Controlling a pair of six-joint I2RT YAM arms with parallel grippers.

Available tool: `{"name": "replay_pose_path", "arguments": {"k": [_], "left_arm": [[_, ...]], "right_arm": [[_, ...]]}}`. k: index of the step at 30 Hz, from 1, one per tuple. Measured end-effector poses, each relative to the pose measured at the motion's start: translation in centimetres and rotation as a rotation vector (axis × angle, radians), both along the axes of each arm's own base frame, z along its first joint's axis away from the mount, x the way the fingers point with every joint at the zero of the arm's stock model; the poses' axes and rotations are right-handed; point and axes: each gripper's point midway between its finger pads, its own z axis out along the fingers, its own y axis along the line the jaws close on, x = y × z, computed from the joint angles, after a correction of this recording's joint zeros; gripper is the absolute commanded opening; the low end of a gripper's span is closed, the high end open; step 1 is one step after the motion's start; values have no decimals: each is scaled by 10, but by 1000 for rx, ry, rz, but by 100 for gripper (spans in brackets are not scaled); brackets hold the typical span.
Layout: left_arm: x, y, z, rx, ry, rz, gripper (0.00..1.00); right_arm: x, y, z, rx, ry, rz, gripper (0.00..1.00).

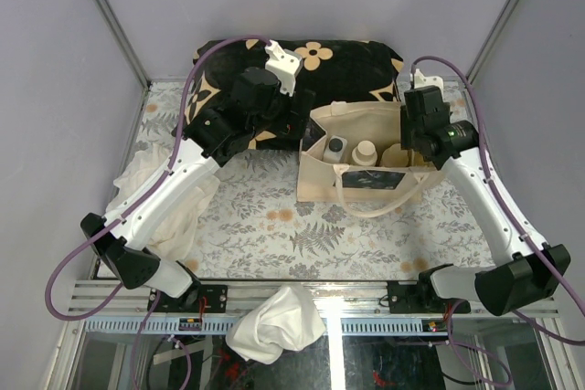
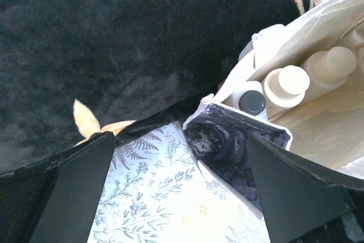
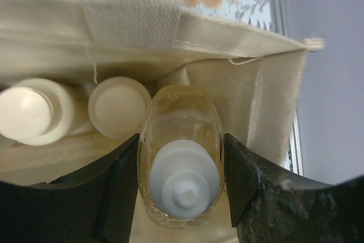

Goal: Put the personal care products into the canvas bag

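The right gripper moves down into the bag's end beside the cream bottles next and releases the clear amber bottle, since there is free room there.
The canvas bag stands open on the table, its dark patch facing front. Inside it are the white squarish bottle with a dark cap and two cream bottles, also seen in the left wrist view. My right gripper is down in the bag's right end, shut on the clear amber bottle, beside the cream bottles. My left gripper is open and empty over the cloth just left of the bag's end.
A black cushion with tan flowers lies behind the bag. White cloths lie at the left and over the front edge. A floral tablecloth covers the table. Grey walls enclose three sides.
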Motion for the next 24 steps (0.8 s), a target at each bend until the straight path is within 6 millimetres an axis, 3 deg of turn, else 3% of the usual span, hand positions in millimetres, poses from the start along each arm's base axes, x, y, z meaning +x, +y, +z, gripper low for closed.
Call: {"name": "replay_pose_path", "arguments": {"k": [6, 9, 13, 21, 24], "left_arm": [[1, -1, -2, 3, 5, -2, 100], [1, -2, -4, 6, 8, -2, 100], [3, -3, -7, 10, 13, -2, 100], [7, -6, -13, 19, 26, -4, 100], [9, -9, -15, 20, 31, -9, 100]], "right_arm": [[-4, -2, -45, 28, 107, 11, 0], [-4, -1, -55, 34, 129, 15, 4], [-3, -1, -56, 36, 125, 18, 26], [-1, -2, -60, 19, 144, 26, 83], [1, -4, -57, 4, 138, 29, 94]]}}
